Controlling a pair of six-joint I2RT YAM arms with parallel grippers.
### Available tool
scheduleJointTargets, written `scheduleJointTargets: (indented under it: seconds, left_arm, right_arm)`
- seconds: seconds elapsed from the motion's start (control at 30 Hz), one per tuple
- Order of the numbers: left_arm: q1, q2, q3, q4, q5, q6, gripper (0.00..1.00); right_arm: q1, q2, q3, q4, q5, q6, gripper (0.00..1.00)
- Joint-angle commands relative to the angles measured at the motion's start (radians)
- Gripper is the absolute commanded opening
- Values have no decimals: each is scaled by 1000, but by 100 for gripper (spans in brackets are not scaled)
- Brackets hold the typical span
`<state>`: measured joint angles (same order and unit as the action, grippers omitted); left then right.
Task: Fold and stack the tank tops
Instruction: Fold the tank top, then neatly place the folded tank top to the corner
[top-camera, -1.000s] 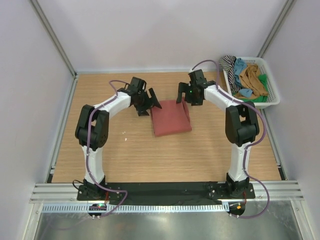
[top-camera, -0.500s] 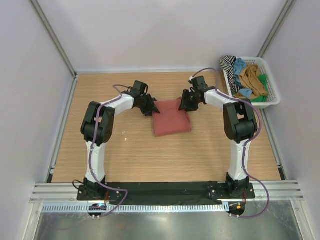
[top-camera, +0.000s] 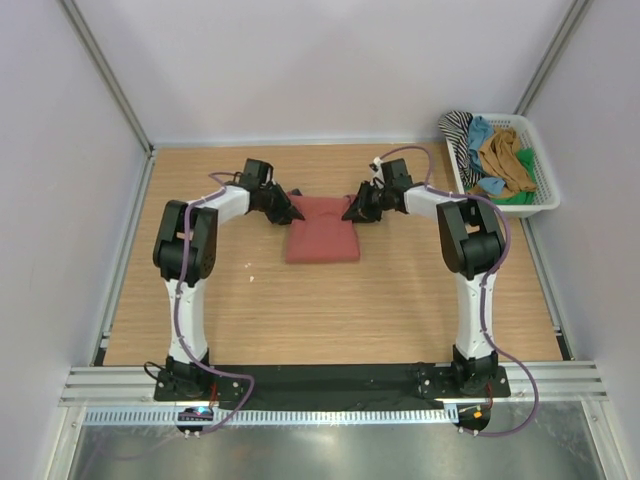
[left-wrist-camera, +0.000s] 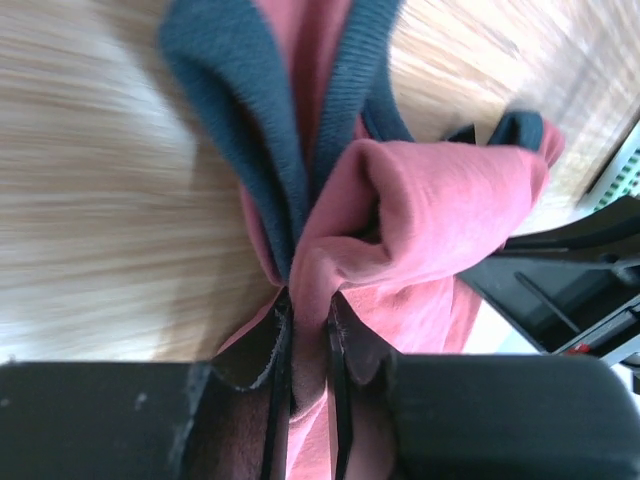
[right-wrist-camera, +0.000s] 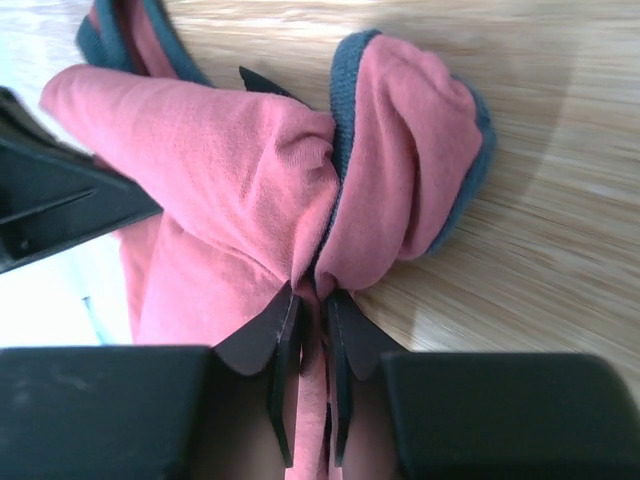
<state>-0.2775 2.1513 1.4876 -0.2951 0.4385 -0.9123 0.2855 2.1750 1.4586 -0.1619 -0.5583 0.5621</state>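
My right gripper should next draw back toward the near tabletop on the basket's side (top-camera: 515, 290), which is bare to its right in the top view, and release the cloth.
A rust-red tank top (top-camera: 322, 238) with navy trim lies folded in a rough square on the wooden table. My left gripper (top-camera: 292, 212) is shut on its far left corner; the left wrist view shows red cloth (left-wrist-camera: 420, 215) and navy trim (left-wrist-camera: 240, 110) pinched between the fingers (left-wrist-camera: 275, 340). My right gripper (top-camera: 352, 213) is shut on the far right corner, and the right wrist view shows bunched red cloth (right-wrist-camera: 230, 170) caught at the fingertips (right-wrist-camera: 290, 320). More tank tops, ochre (top-camera: 503, 160), blue, green and striped, lie in the basket.
A white basket (top-camera: 547, 190) stands at the table's far right corner, with a striped garment (top-camera: 456, 128) hanging over its left rim. Grey walls close in the table (top-camera: 400, 300) on three sides.
Both grippers came down from above onto the red top's far corners and closed on the cloth. The top now lies squarer and slightly further left.
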Motion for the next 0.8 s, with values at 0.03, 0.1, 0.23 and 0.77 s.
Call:
scheduleJointTargets:
  seconds: [0.03, 0.1, 0.23, 0.77]
  left_arm:
    - [41, -31, -30, 40, 48, 30, 18]
    - [40, -34, -47, 36, 69, 46, 20]
    - [28, -60, -88, 34, 95, 72, 30]
    - [-45, -482, -411, 40, 55, 122, 100]
  right_arm:
    - [41, 29, 39, 79, -95, 78, 16]
    - [44, 26, 36, 76, -80, 82, 10]
    - [43, -12, -15, 53, -40, 70, 1]
    - [-123, -585, -693, 116, 141, 90, 1]
